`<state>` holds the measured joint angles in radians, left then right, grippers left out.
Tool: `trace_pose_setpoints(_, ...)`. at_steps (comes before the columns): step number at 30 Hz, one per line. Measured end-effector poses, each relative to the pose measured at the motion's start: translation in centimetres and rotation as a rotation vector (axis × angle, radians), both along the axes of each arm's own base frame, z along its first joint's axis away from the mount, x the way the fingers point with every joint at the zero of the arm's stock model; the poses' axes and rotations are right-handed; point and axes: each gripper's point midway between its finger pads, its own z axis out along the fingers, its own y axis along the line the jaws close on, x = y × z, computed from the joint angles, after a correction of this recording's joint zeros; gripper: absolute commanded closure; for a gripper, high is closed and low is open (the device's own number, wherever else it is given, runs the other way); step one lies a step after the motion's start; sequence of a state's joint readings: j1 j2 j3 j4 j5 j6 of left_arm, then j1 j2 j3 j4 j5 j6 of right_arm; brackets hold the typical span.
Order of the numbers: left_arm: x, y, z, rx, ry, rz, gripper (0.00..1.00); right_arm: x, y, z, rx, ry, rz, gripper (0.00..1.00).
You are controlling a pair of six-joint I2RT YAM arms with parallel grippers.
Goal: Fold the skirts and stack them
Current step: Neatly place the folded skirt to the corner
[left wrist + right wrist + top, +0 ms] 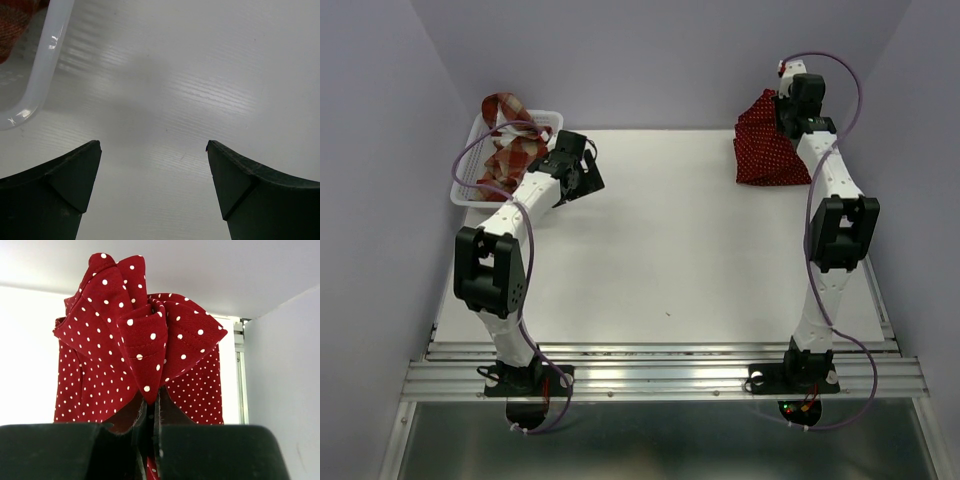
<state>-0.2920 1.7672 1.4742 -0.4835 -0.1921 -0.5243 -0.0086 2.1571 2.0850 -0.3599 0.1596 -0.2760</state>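
Note:
My right gripper lowers next toward the metal rail, onto the skirt's rail-side edge [794, 154] [207, 385], and releases the skirt's peak, since it still stands above the resting cloth.
A dark red skirt with white polka dots [770, 150] stands at the far right of the table, pulled up into a peak while its lower part rests on the surface. My right gripper [788, 108] is shut on that peak. In the right wrist view the bunched cloth [145, 340] fans out above the closed right gripper [150, 415]. A red-and-cream plaid skirt [510, 145] lies heaped in the white basket [468, 190] at the far left. My left gripper [582, 180] hovers just right of the basket, open and holding nothing. Only bare table shows between the left gripper's [152, 145] fingers.
The basket's rim [42, 65] curves through the left wrist view's upper left, with plaid cloth [15, 25] behind it. Lavender walls enclose the table on three sides. A metal rail [239, 370] runs along the table's right edge, and an aluminium frame [660, 375] crosses the near edge.

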Motion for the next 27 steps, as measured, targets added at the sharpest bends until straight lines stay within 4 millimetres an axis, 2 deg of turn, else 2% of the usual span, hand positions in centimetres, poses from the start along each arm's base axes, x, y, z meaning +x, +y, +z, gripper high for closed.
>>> trace_pose_setpoints(8,0.2,0.0,-0.3,0.002,0.012,0.003,0.01,0.4,-0.7,0.6,0.072,-0.022,0.002,0.99)
trace_pose_setpoints(16,0.2,0.0,-0.5,0.002,0.028,0.009,0.01,0.3,-3.0,0.1,0.133,-0.021,-0.003,0.99)
trace_pose_setpoints(19,0.4,-0.1,-0.7,0.004,0.037,0.01,0.01,0.5,-3.3,-1.0,0.146,-0.004,0.006,0.99)
trace_pose_setpoints(27,0.8,-0.2,-0.9,0.008,0.05,0.01,0.01,1.4,-3.5,-7.2,0.179,0.093,0.053,0.98)
